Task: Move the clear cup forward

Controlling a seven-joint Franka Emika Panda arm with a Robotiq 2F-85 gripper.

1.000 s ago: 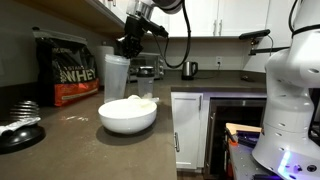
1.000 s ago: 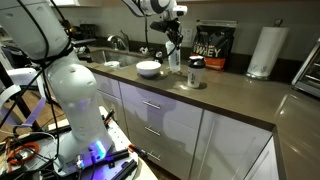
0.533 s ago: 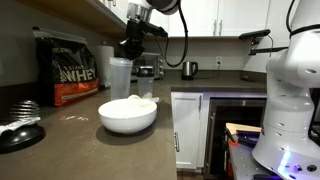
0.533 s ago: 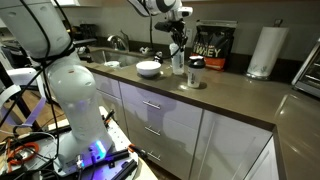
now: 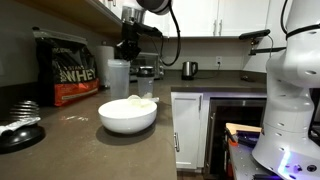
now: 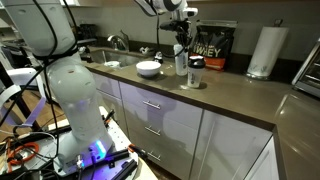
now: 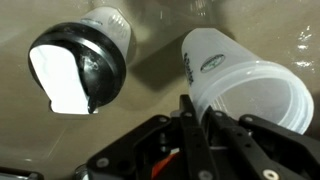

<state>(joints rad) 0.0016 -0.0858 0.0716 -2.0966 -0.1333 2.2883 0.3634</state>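
The cup shifts left in the wrist view next and my gripper releases the side of the cup's rim, as the free counter (image 6: 185, 76) (image 7: 155, 68) beside the white jar lies that way.
The clear cup (image 5: 118, 78) is a tall frosted tumbler held by my gripper just above the brown counter behind the white bowl (image 5: 128, 114). It also shows in an exterior view (image 6: 181, 60) and lies large at the right of the wrist view (image 7: 245, 85). My gripper (image 5: 128, 50) comes down from above onto its rim (image 6: 182, 42). In the wrist view the gripper (image 7: 200, 115) is pinched on the cup's rim wall, one finger inside and one outside.
A white jar with a black lid (image 6: 195, 72) (image 7: 80, 70) stands close beside the cup. A black protein bag (image 5: 66, 70) stands behind. A paper towel roll (image 6: 265, 50), a sink faucet (image 6: 118, 42) and a black utensil (image 5: 18, 125) are further off.
The gripper and the cup have shifted a little along the counter toward the black-lidded jar. The bowl and jar have not moved.
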